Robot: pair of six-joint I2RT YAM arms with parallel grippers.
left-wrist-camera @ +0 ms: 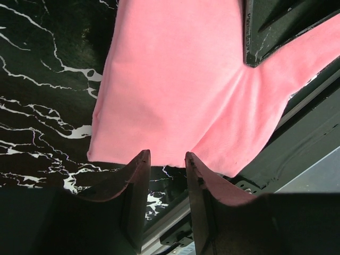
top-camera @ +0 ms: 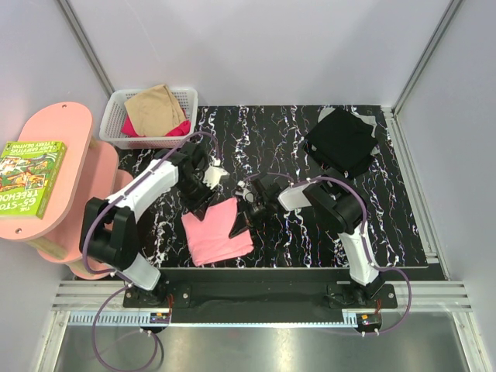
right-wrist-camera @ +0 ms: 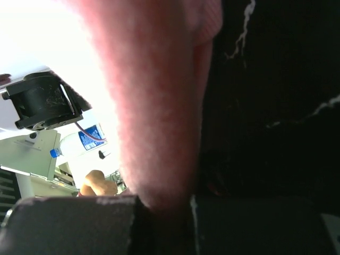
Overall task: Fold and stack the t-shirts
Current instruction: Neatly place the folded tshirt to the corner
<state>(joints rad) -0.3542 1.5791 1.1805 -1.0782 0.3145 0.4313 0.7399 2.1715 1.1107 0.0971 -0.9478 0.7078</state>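
Observation:
My right gripper holds the pink t-shirt and will go up, outward and then down over the black t-shirt (top-camera: pixel 341 139) to let go of the pink one, because the folded stack is there.
A salmon pink t-shirt (top-camera: pixel 217 232) lies folded on the black marbled mat (top-camera: pixel 310 232), near its front edge. My right gripper (top-camera: pixel 246 211) is at the middle of the shirt's right side and is shut on it. In the right wrist view the pink cloth (right-wrist-camera: pixel 159 106) runs up out of the closed jaws (right-wrist-camera: pixel 167 202). My left gripper (top-camera: pixel 203 200) stands at the shirt's far left edge. Its jaws (left-wrist-camera: pixel 167 159) are partly apart, and only mat shows between them, with the cloth edge (left-wrist-camera: pixel 170 106) just beyond the tips. A black t-shirt (top-camera: pixel 341 139) lies folded at the far right.
A white mesh basket (top-camera: pixel 124 133) at the far left corner holds a tan t-shirt (top-camera: pixel 155 107) over a magenta one (top-camera: pixel 180 129). A pink side table (top-camera: pixel 58 124) carrying a green book (top-camera: pixel 31 177) stands left of the mat. A metal rail (top-camera: pixel 256 294) runs along the near edge.

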